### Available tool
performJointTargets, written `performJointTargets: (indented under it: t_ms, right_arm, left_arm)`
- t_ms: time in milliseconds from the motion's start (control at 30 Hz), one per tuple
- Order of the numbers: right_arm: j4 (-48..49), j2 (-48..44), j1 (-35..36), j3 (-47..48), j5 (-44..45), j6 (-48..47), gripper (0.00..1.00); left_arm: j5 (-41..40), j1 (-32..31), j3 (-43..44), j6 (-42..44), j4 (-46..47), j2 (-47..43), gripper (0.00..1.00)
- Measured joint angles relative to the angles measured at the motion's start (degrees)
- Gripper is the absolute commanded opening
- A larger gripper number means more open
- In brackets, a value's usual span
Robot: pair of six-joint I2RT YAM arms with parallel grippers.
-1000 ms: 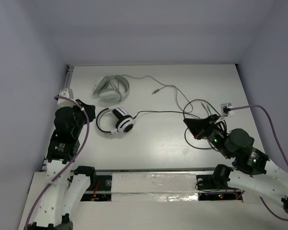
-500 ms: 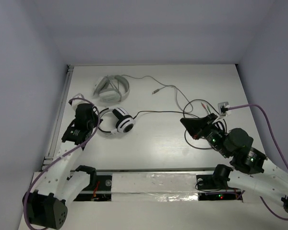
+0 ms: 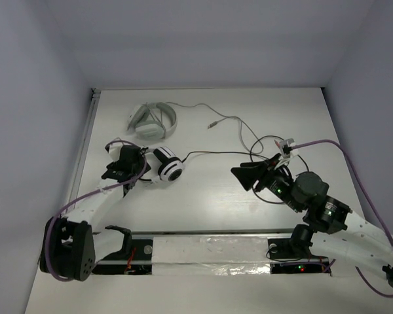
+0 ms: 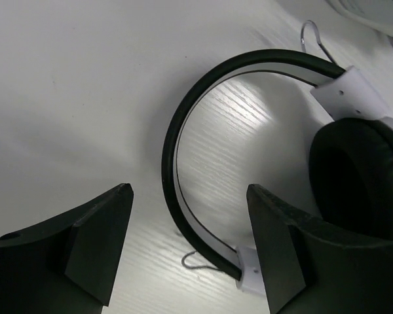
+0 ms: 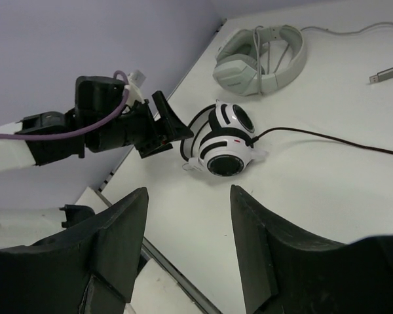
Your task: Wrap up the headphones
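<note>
My left gripper should move down onto the middle of the headband's curve (image 4: pixel 167 160) and close its fingers there, because that bare part of the headband still lies below them.
The headphones (image 3: pixel 162 167) lie left of the table's middle, with glossy white and black earcups and a thin black headband. Their black cable (image 3: pixel 209 154) runs right to a loose tangle behind my right gripper. My left gripper (image 3: pixel 135 171) is at the headband's left side. In the left wrist view it stands open (image 4: pixel 188 190), its jaws on either side of the headband (image 4: pixel 172 140) without touching it. My right gripper (image 3: pixel 243 176) hovers open right of the middle, holding nothing. Its wrist view (image 5: pixel 187 190) looks across at the headphones (image 5: pixel 223 140) and the left gripper (image 5: pixel 165 127).
A pale grey-white pair of headphones (image 3: pixel 154 120) lies behind the black and white ones, and its grey cable ends in a plug (image 3: pixel 213 124). Both appear in the right wrist view (image 5: pixel 262 55). A rail (image 3: pixel 85 150) edges the table's left side, and walls close in three sides.
My left arm has swung from the table's left edge in to the headband, and its gripper has opened. My right gripper has opened too and shifted left.
</note>
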Motion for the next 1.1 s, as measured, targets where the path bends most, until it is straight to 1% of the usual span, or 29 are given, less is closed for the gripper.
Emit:
performJointTargets:
  t_ms: [267,333,500,767,833,867,900,967,1000,1100]
  right_arm:
    - [0.39,0.35,0.0,0.0,-0.39,-0.13,0.59]
    - [0.42,0.24,0.0,-0.02,-0.37,-0.13,0.59]
    - [0.9,-0.13,0.0,-0.92,0.04,-0.11,0.57]
    - [0.92,-0.5,0.0,-1.07,0.87,-0.07,0.56]
    - [0.83,-0.83,0.0,-1.07,1.2,-0.07,0.56]
    - [0.81,-1.07,0.0,-1.07,1.4,-0.07,0.56]
    - [0.76,-1.31,0.0,-1.07,1.62,-0.04,0.56]
    - [0.63,-1.92,0.0,-1.07,1.97,0.02,0.55]
    - [0.59,-2.27,0.0,-1.07,2.14,0.11,0.55]
    - [0.37,-3.32,0.0,-1.07,2.69,0.17,0.54]
  left_arm:
    - [0.31,0.5,-0.04,0.13,7.76,12.0,0.58]
    - [1.01,0.72,-0.04,0.22,9.07,13.64,0.55]
    - [1.9,0.79,-0.04,0.57,11.21,14.43,0.47]
    - [1.57,1.07,1.18,1.31,13.57,17.46,0.47]
    - [1.57,1.11,1.62,1.51,14.29,18.23,0.45]
    - [1.57,1.14,1.75,1.62,14.56,18.49,0.41]
    - [1.6,1.16,1.88,1.77,14.6,18.71,0.31]
    - [1.42,1.49,1.95,2.1,14.91,19.28,0.14]
    - [1.49,1.62,2.01,2.14,15.06,19.52,0.0]
    - [2.12,1.75,2.03,2.6,15.21,19.65,0.0]
